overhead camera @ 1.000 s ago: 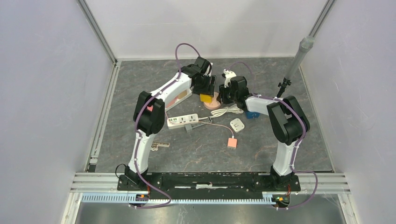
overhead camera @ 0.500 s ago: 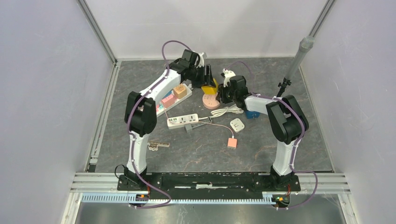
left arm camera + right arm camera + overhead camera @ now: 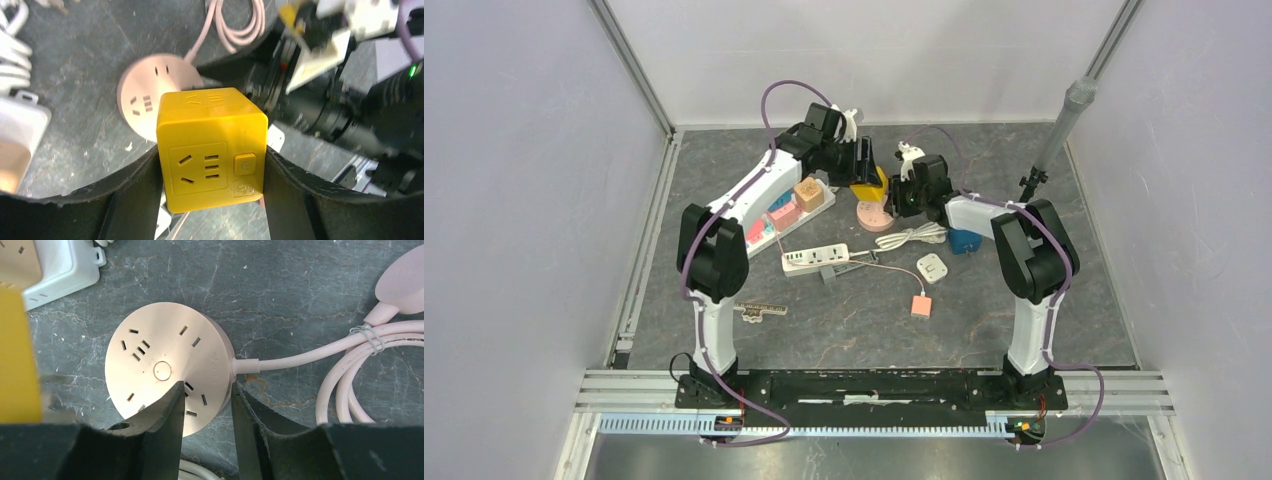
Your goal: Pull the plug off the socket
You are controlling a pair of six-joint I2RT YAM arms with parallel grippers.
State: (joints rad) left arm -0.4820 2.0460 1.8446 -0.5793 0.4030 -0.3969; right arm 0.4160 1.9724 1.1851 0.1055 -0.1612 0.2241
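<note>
The robot's left gripper needs to bring the plug back and down to the bare floor beside the small orange square, since the open room there lets it release the plug.
The yellow cube plug (image 3: 210, 145) hangs in the air between the fingers of my left gripper (image 3: 212, 156), which is shut on its two sides. It is clear of the round pink socket (image 3: 145, 95), which lies flat on the floor below. In the top view the yellow cube plug (image 3: 869, 188) and my left gripper (image 3: 864, 178) sit just behind the pink socket (image 3: 875, 217). My right gripper (image 3: 207, 390) hovers over the near edge of the pink socket (image 3: 165, 365), open by a narrow gap and holding nothing. My right gripper (image 3: 906, 196) is to the right of the cube.
The pink cable (image 3: 350, 365) coils to the right of the socket. A white power strip (image 3: 816, 259), a white adapter (image 3: 932, 268), a small orange square (image 3: 920, 306), a blue block (image 3: 965, 241) and a white tray of blocks (image 3: 789, 210) lie around.
My left arm has swung back and up, carrying the yellow cube off the pink socket. My right gripper's jaws have widened a little at the socket's edge.
</note>
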